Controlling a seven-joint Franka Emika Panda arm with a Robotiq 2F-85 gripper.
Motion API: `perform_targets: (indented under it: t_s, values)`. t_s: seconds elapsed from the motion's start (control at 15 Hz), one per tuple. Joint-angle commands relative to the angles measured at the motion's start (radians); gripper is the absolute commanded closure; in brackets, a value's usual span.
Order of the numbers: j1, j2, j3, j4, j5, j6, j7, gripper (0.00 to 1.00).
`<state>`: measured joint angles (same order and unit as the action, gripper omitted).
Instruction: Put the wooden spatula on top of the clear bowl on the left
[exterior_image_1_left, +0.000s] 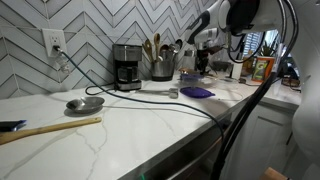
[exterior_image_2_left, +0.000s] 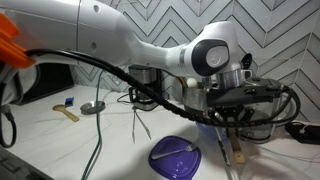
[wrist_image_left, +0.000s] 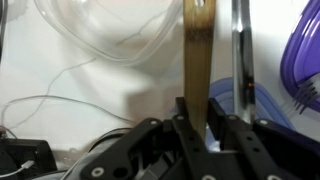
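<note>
I need to move my gripper to the right in the wrist view, over the blue bowl (wrist_image_left: 264, 107) that lies mostly that way, and let go of the wooden spatula (wrist_image_left: 197, 45).
In the wrist view my gripper (wrist_image_left: 205, 108) is shut on the wooden spatula (wrist_image_left: 197, 45), a mid-brown strip running straight up from between the fingers. The clear bowl (wrist_image_left: 100, 35) shows as a see-through rim at the upper left of the spatula, on the white counter. In an exterior view my gripper (exterior_image_2_left: 236, 112) hangs over the counter with the spatula's brown end (exterior_image_2_left: 233, 150) sticking down below it, next to the purple plate (exterior_image_2_left: 175, 157). In an exterior view the gripper (exterior_image_1_left: 205, 42) is partway along the counter, behind the purple plate (exterior_image_1_left: 197, 92).
A coffee maker (exterior_image_1_left: 127, 66) and a utensil holder (exterior_image_1_left: 161, 65) stand by the tiled wall. A grey metal bowl (exterior_image_1_left: 85, 103) and a long pale wooden stick (exterior_image_1_left: 50, 128) lie nearer. Cables (exterior_image_1_left: 150, 95) cross the counter. A metal rod (wrist_image_left: 240, 60) rises beside the spatula.
</note>
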<state>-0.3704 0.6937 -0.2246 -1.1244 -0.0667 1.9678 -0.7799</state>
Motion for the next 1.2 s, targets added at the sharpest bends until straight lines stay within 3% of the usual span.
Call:
perform_targets:
  t_s: [0.0, 1.13]
  values:
    - [0.013, 0.032, -0.024, 0.039, -0.030, -0.021, 0.037, 0.94]
    - [0.036, 0.028, -0.022, 0.027, -0.049, -0.052, -0.010, 0.94]
